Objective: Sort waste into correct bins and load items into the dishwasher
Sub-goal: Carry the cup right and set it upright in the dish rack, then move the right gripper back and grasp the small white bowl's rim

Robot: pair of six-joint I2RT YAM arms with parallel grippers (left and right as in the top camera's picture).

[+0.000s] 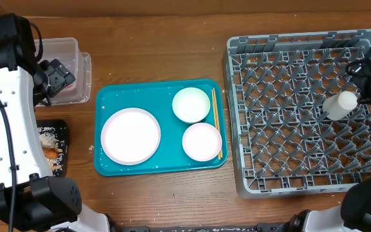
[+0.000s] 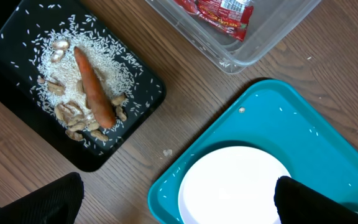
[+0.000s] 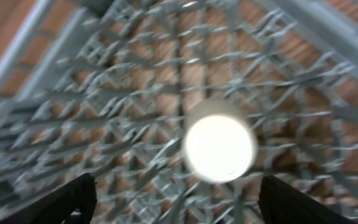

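Observation:
The cup [image 1: 340, 104] is in the rack [image 1: 288, 161], so my right gripper should move across to the teal tray and down onto the bowl's rim that faces the large plate.
The small white cup [image 1: 340, 104] lies in the grey dish rack [image 1: 288, 161], just left of my open, empty right gripper [image 1: 368, 82]. In the blurred right wrist view, the cup [image 3: 219, 148] sits on the rack [image 3: 104, 124] ahead of the spread fingers [image 3: 179, 205]. My left gripper [image 1: 58, 76] is open and empty over the clear tub [image 1: 69, 48]. In the left wrist view, its fingers [image 2: 179, 202] straddle the large plate [image 2: 229, 186]. The tub [image 2: 247, 53] holds the red wrapper [image 2: 219, 11]. The black tray [image 2: 17, 37] holds the carrot stick [image 2: 93, 86], rice and scraps. The paper ball is hidden.
The teal tray [image 1: 108, 96] between bins and rack holds the large plate [image 1: 131, 135], the bowl [image 1: 191, 104], the small plate [image 1: 201, 142] and the chopsticks [image 1: 215, 122]. The black tray [image 1: 62, 129] lies left of it, partly under my left arm.

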